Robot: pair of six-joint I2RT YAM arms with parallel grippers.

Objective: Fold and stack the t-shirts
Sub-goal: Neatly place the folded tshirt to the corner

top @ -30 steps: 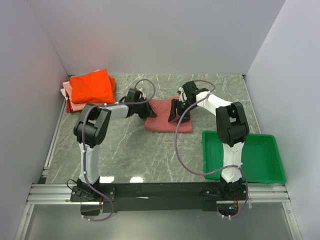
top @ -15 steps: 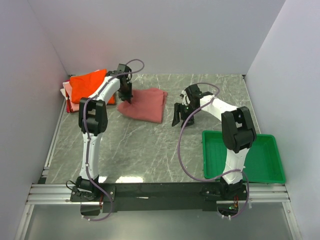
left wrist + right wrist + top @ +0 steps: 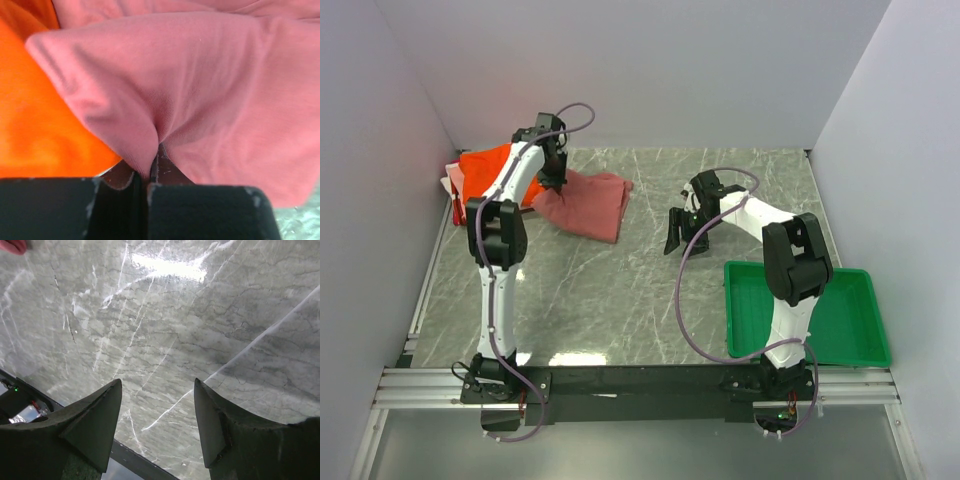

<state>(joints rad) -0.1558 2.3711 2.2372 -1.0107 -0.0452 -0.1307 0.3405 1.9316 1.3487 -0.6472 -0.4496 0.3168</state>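
Note:
The bright orange t-shirt tops the stack to my left gripper's left in the top view, so I will lift the brick-red t-shirt [image 3: 588, 203] over it, lower and release.
The folded brick-red t-shirt [image 3: 588, 203] lies on the marble table at the back left, its left end lifted against the stack. My left gripper [image 3: 553, 180] is shut on a fold of the brick-red t-shirt [image 3: 200, 90]. The bright orange t-shirt [image 3: 485, 168] lies folded on top of pale pink and white ones [image 3: 450, 183] in the back left corner; it also shows in the left wrist view [image 3: 35, 125]. My right gripper [image 3: 673, 232] is open and empty over bare table [image 3: 165, 330], to the right of the brick-red shirt.
A green plastic tray [image 3: 840, 305] stands at the right front beside the right arm's base. White walls close in the back and both sides. A metal rail [image 3: 430, 270] runs along the table's left edge.
My left gripper has dragged the brick-red t-shirt from the table's middle to the back left, up to the orange stack. My right gripper let go of it and stayed behind.

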